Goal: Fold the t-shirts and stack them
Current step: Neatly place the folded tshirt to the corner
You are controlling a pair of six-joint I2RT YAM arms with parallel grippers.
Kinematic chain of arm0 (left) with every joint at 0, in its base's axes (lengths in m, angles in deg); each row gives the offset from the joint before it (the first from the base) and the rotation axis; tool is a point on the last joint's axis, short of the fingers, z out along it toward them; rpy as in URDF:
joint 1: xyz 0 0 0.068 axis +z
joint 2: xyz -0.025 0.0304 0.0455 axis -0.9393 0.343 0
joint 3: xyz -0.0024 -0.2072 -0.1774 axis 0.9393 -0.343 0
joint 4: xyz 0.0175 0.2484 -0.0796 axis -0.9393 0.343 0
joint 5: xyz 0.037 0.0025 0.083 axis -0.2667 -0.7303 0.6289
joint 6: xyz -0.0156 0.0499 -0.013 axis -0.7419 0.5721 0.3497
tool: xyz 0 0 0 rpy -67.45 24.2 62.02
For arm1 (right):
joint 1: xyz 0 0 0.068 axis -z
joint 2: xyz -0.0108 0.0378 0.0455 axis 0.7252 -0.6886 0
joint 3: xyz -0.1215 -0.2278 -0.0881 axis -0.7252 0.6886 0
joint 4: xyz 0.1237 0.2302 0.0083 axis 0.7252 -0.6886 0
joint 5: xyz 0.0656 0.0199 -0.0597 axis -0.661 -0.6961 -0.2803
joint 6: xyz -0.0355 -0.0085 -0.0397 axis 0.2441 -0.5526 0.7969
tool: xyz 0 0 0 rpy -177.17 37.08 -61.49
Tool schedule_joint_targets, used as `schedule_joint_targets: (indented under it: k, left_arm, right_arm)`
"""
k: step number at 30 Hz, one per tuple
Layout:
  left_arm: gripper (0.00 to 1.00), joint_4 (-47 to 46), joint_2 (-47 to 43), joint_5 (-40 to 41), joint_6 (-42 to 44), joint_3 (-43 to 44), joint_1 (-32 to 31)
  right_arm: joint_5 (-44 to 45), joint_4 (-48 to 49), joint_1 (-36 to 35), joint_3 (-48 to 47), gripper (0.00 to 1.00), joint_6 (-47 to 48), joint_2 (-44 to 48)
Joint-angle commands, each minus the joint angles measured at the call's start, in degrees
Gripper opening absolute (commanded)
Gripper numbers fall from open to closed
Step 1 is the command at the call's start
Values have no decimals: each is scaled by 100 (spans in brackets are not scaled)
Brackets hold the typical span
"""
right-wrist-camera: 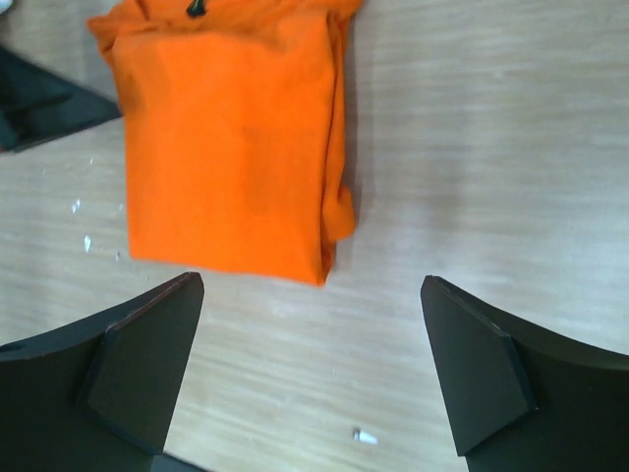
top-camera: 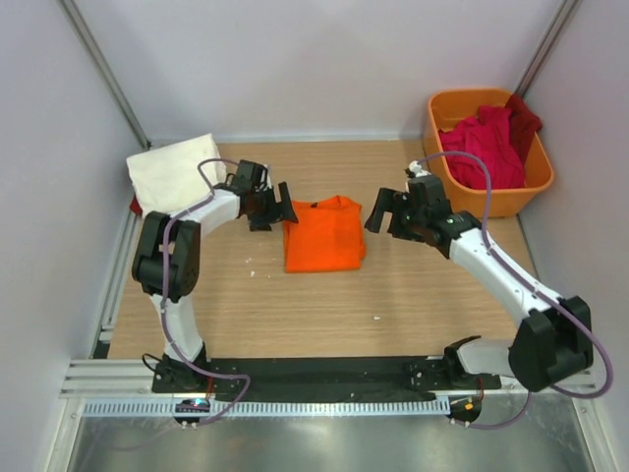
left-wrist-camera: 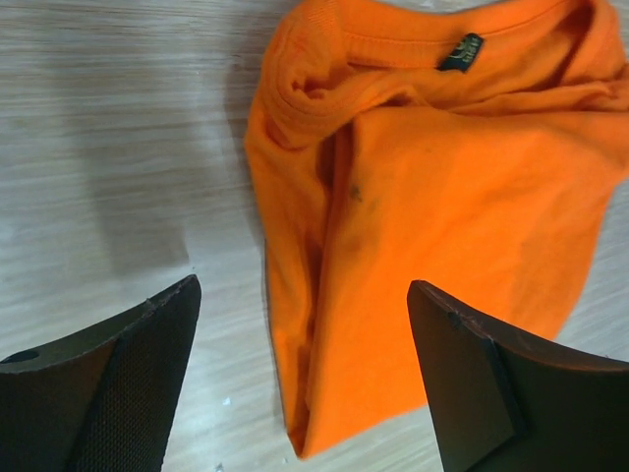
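The left gripper's open fingers are already on either side of the orange t-shirt's folded side edge near the collar (top-camera: 288,227) (left-wrist-camera: 332,189), so the gripper will go down onto that edge next.
A bright orange t-shirt (top-camera: 323,234) lies folded in the middle of the table; it also shows in the left wrist view (left-wrist-camera: 442,187) and the right wrist view (right-wrist-camera: 231,138). My left gripper (top-camera: 275,208) is open and empty at its left edge. My right gripper (top-camera: 385,211) is open and empty just off its right edge. A cream-white t-shirt (top-camera: 177,172) lies folded at the back left, with a dark red edge (top-camera: 135,204) showing under it. Crimson and dark red t-shirts (top-camera: 486,146) lie crumpled in the tub.
A rigid orange plastic tub (top-camera: 536,182) stands at the back right. Walls close the table at the back and both sides. Small white scraps (right-wrist-camera: 364,436) lie on the wood. A black strip (top-camera: 324,372) runs along the near edge.
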Motion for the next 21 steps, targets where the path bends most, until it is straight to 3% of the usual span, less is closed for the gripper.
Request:
schedule_joint_targets:
  k: [1, 9, 12, 13, 14, 18, 19, 21]
  left_arm:
    - [88, -667, 284, -202, -121, -69, -65]
    - [87, -1116, 882, -299, -341, -87, -346]
    - [75, -1266, 1120, -343, -455, -60, -434]
    - [63, -1362, 1155, -369, -516, -69, -452]
    - [58, -1406, 1234, -387, -551, -60, -478]
    - [6, -1486, 1270, -536, -631, 10, -505]
    - [0, -1468, 1182, -510, -631, 28, -505]
    - [0, -1320, 911, -405, -561, 141, -496]
  right_arm:
    - [-238, -55, -93, 310, 100, -139, 1071]
    - [-45, -838, -111, 557, 100, -165, 2366]
    - [-71, -1093, -102, 583, 100, -235, 2734]
    - [-62, -1215, -102, 592, 100, -244, 2814]
    - [-62, -1251, -111, 610, 100, -270, 2893]
    - [-132, -1418, -111, 715, 100, -332, 3219]
    - [-150, -1462, -111, 750, 100, -350, 3332]
    - [-185, -1523, -102, 847, 100, -385, 3430]
